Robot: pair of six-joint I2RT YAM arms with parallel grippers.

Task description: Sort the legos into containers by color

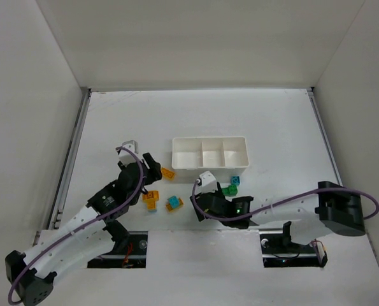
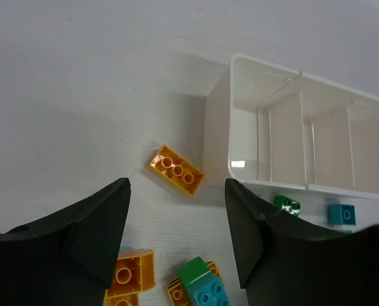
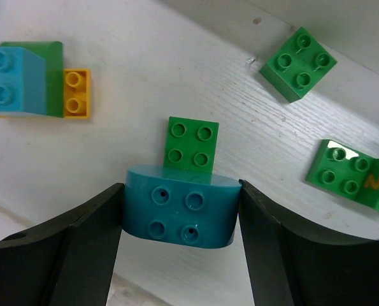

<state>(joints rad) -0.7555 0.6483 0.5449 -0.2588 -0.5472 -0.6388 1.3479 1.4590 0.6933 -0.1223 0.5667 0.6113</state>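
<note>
The tray's middle container (image 1: 213, 153) is outward of the right gripper, so the robot needs to raise that gripper, carry the teal lego outward over the container and release it.
My right gripper (image 3: 181, 192) is shut on a teal rounded lego (image 3: 179, 210), one finger pressed against each side. A green lego (image 3: 191, 145) is joined to its far side. Two more green legos (image 3: 299, 64) (image 3: 351, 177) lie to the right, and a cyan, green and orange cluster (image 3: 23, 80) to the left. My left gripper (image 2: 176, 217) hangs open over bare table, and an orange lego (image 2: 176, 170) lies just ahead of its tips. Behind that stands the white tray (image 2: 218, 134) with its three containers, which show no legos inside. From above, the left gripper (image 1: 155, 168) is left of the tray (image 1: 208, 167).
An orange lego (image 1: 151, 199) and the cyan-green cluster (image 1: 174, 203) lie between the two arms. A green lego (image 1: 230, 189) and a cyan one (image 1: 237, 180) sit in front of the tray. White walls enclose the table on three sides.
</note>
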